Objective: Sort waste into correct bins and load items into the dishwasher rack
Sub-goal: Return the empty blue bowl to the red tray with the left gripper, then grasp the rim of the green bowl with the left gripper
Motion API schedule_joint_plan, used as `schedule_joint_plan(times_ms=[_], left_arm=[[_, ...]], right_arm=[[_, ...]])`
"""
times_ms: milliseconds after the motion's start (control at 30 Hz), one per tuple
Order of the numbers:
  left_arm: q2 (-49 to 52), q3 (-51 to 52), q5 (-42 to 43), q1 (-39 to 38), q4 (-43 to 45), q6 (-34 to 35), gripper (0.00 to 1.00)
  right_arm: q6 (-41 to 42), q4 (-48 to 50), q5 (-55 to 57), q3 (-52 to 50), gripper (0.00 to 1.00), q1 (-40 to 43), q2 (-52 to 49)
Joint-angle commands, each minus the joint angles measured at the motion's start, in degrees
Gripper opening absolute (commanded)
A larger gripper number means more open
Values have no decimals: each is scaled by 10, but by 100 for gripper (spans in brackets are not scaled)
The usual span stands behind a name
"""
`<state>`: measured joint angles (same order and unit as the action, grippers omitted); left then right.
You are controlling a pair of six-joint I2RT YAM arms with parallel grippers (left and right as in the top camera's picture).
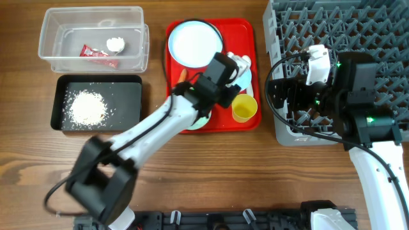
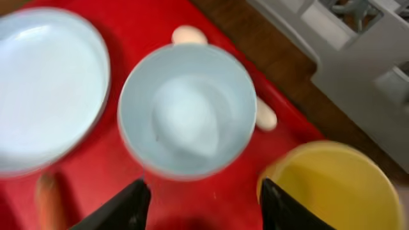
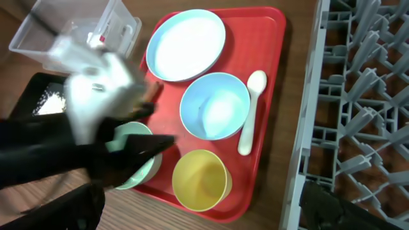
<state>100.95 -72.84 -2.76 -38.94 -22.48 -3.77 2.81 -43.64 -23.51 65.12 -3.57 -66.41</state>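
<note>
The mint-green bowl is partly under the arm, so I need to pull my left gripper back and lower it onto the bowl's rim facing the yellow cup.
My left gripper point(image 1: 227, 83) is open and empty, low over the red tray, just short of the pale blue bowl point(image 2: 188, 108). The pale blue plate point(image 2: 45, 83) is on its left and the yellow cup point(image 2: 335, 188) on its right. The white spoon point(image 3: 249, 112) lies beside the blue bowl. An orange carrot piece point(image 2: 48, 201) lies near the plate. The mint-green bowl point(image 3: 144, 169) sits partly under the left arm. My right gripper point(image 1: 279, 96) is open and empty at the left edge of the grey rack point(image 1: 377, 32). No brown food lump shows.
The clear tub point(image 1: 48, 38) at the back left holds a red wrapper point(image 1: 96, 54) and a white tissue ball point(image 1: 115, 44). The black tray point(image 1: 128, 89) in front of it holds rice point(image 1: 86, 107). The flat red tray point(image 1: 246, 29) lies between the bins and the rack.
</note>
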Motion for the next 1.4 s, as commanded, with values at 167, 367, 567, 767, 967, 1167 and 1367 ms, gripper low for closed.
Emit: schedule_joint_plan(times_ms=[167, 367, 567, 767, 967, 1167, 1367], left_arm=[[32, 0, -8, 9, -106, 120, 40], [81, 0, -29, 10, -108, 154, 38], [107, 0, -29, 10, -108, 154, 25], [109, 0, -30, 10, -96, 154, 4], [76, 0, -31, 22, -104, 180, 4], [-21, 0, 45, 67, -122, 182, 4], [-118, 0, 68, 171, -138, 203, 4]], right_arm=[[2, 1, 6, 15, 100, -3, -3], [4, 0, 6, 15, 100, -3, -3], [4, 0, 6, 15, 100, -3, -3], [4, 1, 6, 15, 100, -3, -3], [4, 1, 6, 15, 100, -3, -3], [4, 1, 6, 15, 100, -3, -3], [4, 1, 6, 15, 100, -3, -3]])
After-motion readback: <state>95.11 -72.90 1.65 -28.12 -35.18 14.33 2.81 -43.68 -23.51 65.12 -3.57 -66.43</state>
